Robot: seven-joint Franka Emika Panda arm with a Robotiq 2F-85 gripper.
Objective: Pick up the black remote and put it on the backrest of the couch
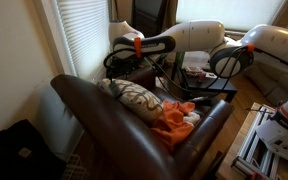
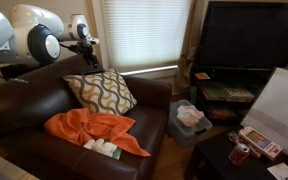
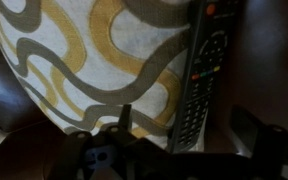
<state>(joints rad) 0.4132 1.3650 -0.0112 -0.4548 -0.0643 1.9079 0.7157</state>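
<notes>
My gripper should move down over the remote's near end (image 3: 191, 120) and close on it, because my open fingers are already on either side of the black remote (image 3: 202, 70).
In the wrist view the black remote (image 3: 202, 70) lies lengthwise on the edge of the patterned cushion (image 3: 84, 60), right beside glossy brown leather (image 3: 274, 60). My gripper (image 3: 187, 135) is open. Its two fingers stand well apart on either side of the remote's near end and touch neither side. In both exterior views the gripper (image 2: 87, 50) (image 1: 134, 48) hangs over the backrest of the couch (image 2: 24, 95), just behind the cushion (image 2: 99, 92). I can make out the remote in both exterior views, as a dark shape at the cushion's top edge.
An orange cloth (image 2: 89, 130) and a small white item lie on the couch seat. A window with blinds (image 2: 144, 30) is behind the couch. A dark TV (image 2: 249, 35) on a stand and a cluttered low table (image 2: 254, 145) stand beside it.
</notes>
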